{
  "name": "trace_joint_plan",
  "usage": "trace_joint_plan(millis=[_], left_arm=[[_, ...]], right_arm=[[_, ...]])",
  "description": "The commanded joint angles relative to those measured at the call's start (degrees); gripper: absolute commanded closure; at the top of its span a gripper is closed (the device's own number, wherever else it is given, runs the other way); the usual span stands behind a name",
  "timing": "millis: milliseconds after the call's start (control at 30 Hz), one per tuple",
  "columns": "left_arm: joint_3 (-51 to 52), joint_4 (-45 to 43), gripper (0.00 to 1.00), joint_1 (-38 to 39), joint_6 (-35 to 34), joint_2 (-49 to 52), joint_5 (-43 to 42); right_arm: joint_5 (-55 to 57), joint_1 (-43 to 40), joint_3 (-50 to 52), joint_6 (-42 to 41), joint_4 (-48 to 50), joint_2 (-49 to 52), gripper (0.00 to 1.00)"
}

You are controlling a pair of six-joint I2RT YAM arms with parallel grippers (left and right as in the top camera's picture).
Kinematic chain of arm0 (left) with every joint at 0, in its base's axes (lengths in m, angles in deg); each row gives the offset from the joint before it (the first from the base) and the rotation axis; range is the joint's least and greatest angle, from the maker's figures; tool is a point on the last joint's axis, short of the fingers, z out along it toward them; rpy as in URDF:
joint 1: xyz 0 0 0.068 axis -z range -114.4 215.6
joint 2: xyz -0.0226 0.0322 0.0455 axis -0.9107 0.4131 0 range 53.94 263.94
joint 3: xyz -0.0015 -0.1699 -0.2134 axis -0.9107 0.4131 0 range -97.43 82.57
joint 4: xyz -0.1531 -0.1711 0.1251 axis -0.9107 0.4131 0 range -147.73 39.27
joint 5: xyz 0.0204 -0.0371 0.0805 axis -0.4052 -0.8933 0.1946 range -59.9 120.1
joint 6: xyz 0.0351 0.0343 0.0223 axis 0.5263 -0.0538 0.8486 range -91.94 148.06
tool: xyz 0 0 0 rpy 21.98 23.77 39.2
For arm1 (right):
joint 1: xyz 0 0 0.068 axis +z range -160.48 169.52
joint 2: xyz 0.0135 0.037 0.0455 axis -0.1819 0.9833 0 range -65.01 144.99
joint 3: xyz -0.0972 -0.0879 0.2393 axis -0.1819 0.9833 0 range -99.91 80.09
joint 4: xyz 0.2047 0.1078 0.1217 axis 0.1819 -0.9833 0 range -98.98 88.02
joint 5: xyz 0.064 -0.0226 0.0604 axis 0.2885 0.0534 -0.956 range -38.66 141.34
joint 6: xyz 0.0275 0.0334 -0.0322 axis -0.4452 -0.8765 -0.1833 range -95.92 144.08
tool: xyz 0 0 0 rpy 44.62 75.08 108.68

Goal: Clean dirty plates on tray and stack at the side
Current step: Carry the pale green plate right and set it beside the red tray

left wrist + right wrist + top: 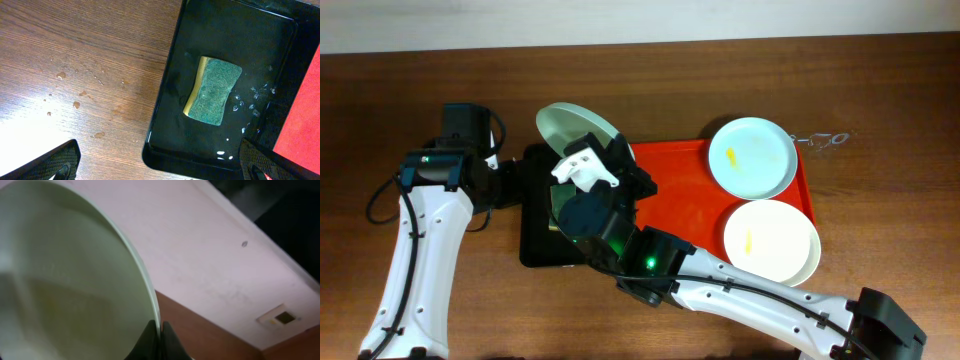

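Next, my right gripper swings across, lowers and releases the rim of the mint plate. Bare tabletop beside the red tray is below this gripper and to its right in the overhead view.
My right gripper [598, 150] is shut on the rim of a pale mint plate [572, 127] and holds it tilted above the black tray [532, 250]; in the right wrist view the plate [60, 280] fills the left side with the fingers [160, 337] pinching its edge. Two more dirty plates lie on the red tray [685, 200]: a blue-tinted one [752, 155] and a white one [770, 240], each with a yellow smear. My left gripper [160, 165] is open, hovering above the black tray's [165, 125] corner, short of the green-yellow sponge [214, 90].
Water droplets lie on the wooden table [75, 105] left of the black tray and inside it. A small metal object [823, 139] lies right of the red tray. The wall is behind the table.
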Motion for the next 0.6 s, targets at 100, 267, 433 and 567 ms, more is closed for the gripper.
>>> trace_joint_plan(millis=[100, 267, 433, 567], left_arm=[[-0.98, 0.07, 0.01, -0.20, -0.74, -0.76, -0.59], [-0.98, 0.07, 0.01, -0.20, -0.74, -0.76, -0.59], [-0.98, 0.07, 0.01, -0.20, -0.74, -0.76, -0.59], [-1.01, 0.07, 0.01, -0.20, -0.74, -0.76, -0.59]], right_arm=[[-8.50, -2.99, -1.14, -22.71, -10.71, -1.09, 0.96], [-37.24, -11.58, -1.14, -42.77, -25.16, -0.83, 0.96], [-62.14, -22.45, -1.16, -44.06, -26.86, -1.33, 0.96], [-75.17, -33.70, -1.16, -44.04, -28.41, -4.11, 0.96]])
